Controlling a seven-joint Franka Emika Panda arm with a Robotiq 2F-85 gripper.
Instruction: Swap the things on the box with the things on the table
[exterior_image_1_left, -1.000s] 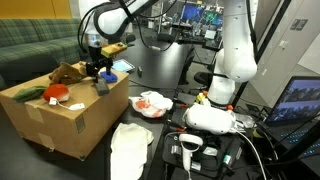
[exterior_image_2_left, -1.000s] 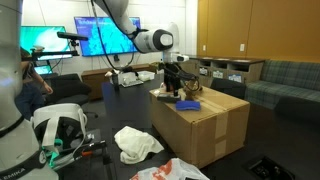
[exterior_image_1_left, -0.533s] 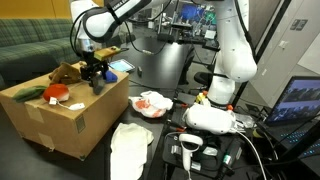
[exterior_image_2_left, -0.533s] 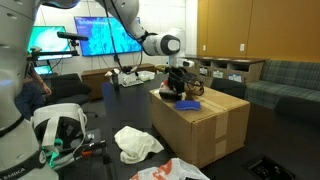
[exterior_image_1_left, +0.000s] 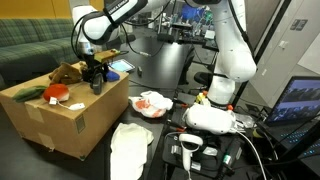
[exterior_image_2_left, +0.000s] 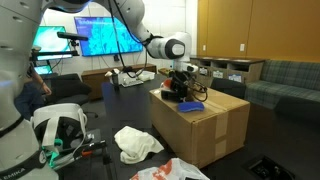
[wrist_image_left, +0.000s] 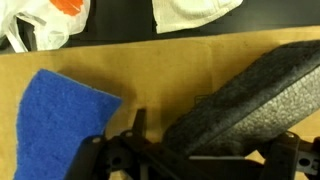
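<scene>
The gripper should stay low over the top of the box and next close its fingers on the grey foam block, because the block is already between them.
The brown cardboard box (exterior_image_1_left: 60, 115) (exterior_image_2_left: 205, 120) stands on the black table (exterior_image_1_left: 160, 75). My gripper (exterior_image_1_left: 96, 78) (exterior_image_2_left: 181, 90) hangs low over the box top, open. In the wrist view the gripper (wrist_image_left: 210, 142) straddles a grey foam block (wrist_image_left: 250, 95), which lies between the spread fingers. A blue sponge (wrist_image_left: 58, 122) (exterior_image_2_left: 190, 104) lies on the cardboard beside it. Further items on the box are a brown lump (exterior_image_1_left: 68, 72) and a red and white object (exterior_image_1_left: 55, 93). On the table lie a white cloth (exterior_image_1_left: 130, 148) (exterior_image_2_left: 135, 143) (wrist_image_left: 195, 12) and a white plastic bag with orange printing (exterior_image_1_left: 150, 103) (wrist_image_left: 45, 20).
A white headset-like device (exterior_image_1_left: 212, 120) (exterior_image_2_left: 55, 130) and cables sit on the table by the robot base (exterior_image_1_left: 222, 95). A laptop (exterior_image_1_left: 300, 100) stands at the edge of an exterior view. A green sofa (exterior_image_1_left: 35, 40) is behind the box.
The gripper has shifted a little sideways across the box top and come down over the grey foam block. Objects on the box and table have not moved.
</scene>
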